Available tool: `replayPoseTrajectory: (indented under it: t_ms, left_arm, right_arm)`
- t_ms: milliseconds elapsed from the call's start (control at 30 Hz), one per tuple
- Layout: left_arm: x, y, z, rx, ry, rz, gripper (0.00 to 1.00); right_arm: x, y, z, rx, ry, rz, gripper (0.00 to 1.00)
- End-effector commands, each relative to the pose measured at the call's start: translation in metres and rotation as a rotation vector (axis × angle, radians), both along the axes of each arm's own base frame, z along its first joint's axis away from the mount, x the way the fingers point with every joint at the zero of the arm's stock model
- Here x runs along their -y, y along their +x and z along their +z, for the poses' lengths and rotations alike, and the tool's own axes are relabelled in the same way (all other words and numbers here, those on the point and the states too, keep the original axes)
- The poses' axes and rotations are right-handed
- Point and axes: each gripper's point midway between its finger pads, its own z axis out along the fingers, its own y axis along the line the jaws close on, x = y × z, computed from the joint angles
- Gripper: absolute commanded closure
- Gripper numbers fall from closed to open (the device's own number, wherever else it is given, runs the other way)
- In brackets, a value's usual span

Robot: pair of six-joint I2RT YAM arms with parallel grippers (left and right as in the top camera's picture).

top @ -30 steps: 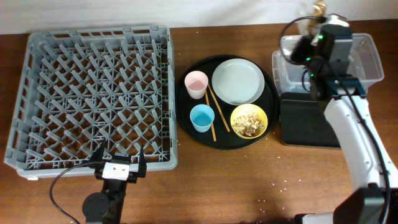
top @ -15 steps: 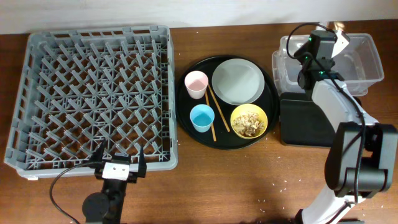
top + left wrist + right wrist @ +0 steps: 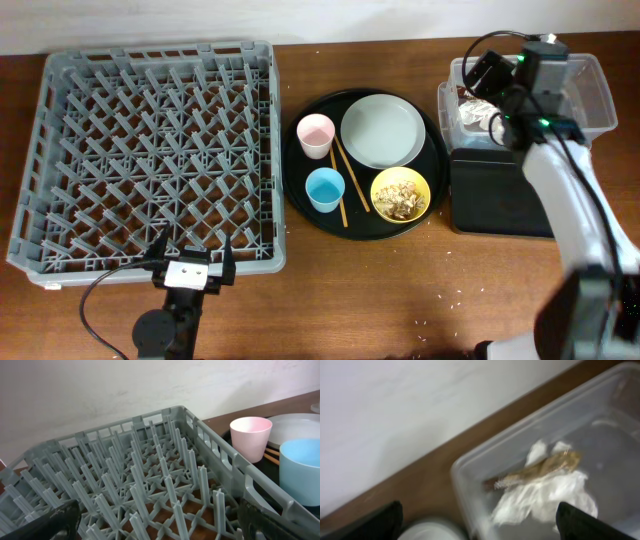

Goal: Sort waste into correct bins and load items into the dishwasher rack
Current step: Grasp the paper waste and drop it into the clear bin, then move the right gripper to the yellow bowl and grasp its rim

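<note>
The yellow bowl (image 3: 400,193) holds food scraps, so the robot's right gripper should move back, to the left in the overhead view and down onto the yellow bowl's rim by the chopsticks.
My right gripper (image 3: 487,82) (image 3: 480,527) hangs open over the left end of the clear tub (image 3: 590,100) (image 3: 465,472), nothing between its fingers. Below it in the tub lie the brown-gold wrapper (image 3: 545,466) and crumpled white napkins (image 3: 478,110) (image 3: 545,500). On the round black tray (image 3: 298,165) stand the plate (image 3: 383,130), pink cup (image 3: 316,134) (image 3: 250,435), blue cup (image 3: 325,188) (image 3: 300,470), chopsticks (image 3: 343,180) and a yellow bowl (image 3: 400,193) of food scraps. My left gripper (image 3: 190,255) (image 3: 160,527) rests open at the near edge of the dishwasher rack (image 3: 150,150) (image 3: 150,460).
A shallow black rectangular tray (image 3: 495,195) lies just in front of the tub, right of the round tray. A few rice grains are scattered on the wooden table (image 3: 400,290) near the front. A white wall runs behind the table.
The right gripper has opened and let the wrapper go; it now lies in the clear tub on the napkins. The right arm dipped slightly over the tub. The left arm has not moved.
</note>
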Motion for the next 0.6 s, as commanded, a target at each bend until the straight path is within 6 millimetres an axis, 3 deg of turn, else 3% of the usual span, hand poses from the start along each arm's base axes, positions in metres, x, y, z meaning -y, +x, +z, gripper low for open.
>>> replayPoseTrajectory:
  t_ms: [0, 67, 100, 233, 367, 433, 567]
  left_arm:
    - [-0.002, 0.000, -0.002, -0.005, -0.009, 0.008, 0.00]
    - [-0.002, 0.000, -0.002, -0.005, -0.009, 0.008, 0.00]
    - [-0.002, 0.000, -0.002, -0.005, -0.009, 0.008, 0.00]
    - [-0.002, 0.000, -0.002, -0.005, -0.009, 0.008, 0.00]
    - [-0.002, 0.000, -0.002, -0.005, -0.009, 0.008, 0.00]
    - [-0.002, 0.000, -0.002, -0.005, -0.009, 0.008, 0.00]
    - [-0.002, 0.000, -0.002, -0.005, -0.009, 0.009, 0.00]
  right_arm:
    - [-0.058, -0.040, 0.034, 0.001, 0.142, 0.289, 0.02]
    - [-0.075, -0.057, 0.034, -0.039, 0.184, 0.371, 0.00]
    - [-0.092, -0.070, 0.027, -0.088, 0.215, 0.441, 0.05]
    - [-0.127, -0.094, -0.007, -0.264, 0.204, 0.486, 0.14]
    - [-0.161, -0.104, -0.036, -0.370, 0.066, 0.509, 0.16]
    - [-0.179, -0.106, -0.061, -0.429, -0.059, 0.505, 0.19]
    - [-0.200, -0.107, -0.096, -0.509, -0.131, 0.532, 0.25]
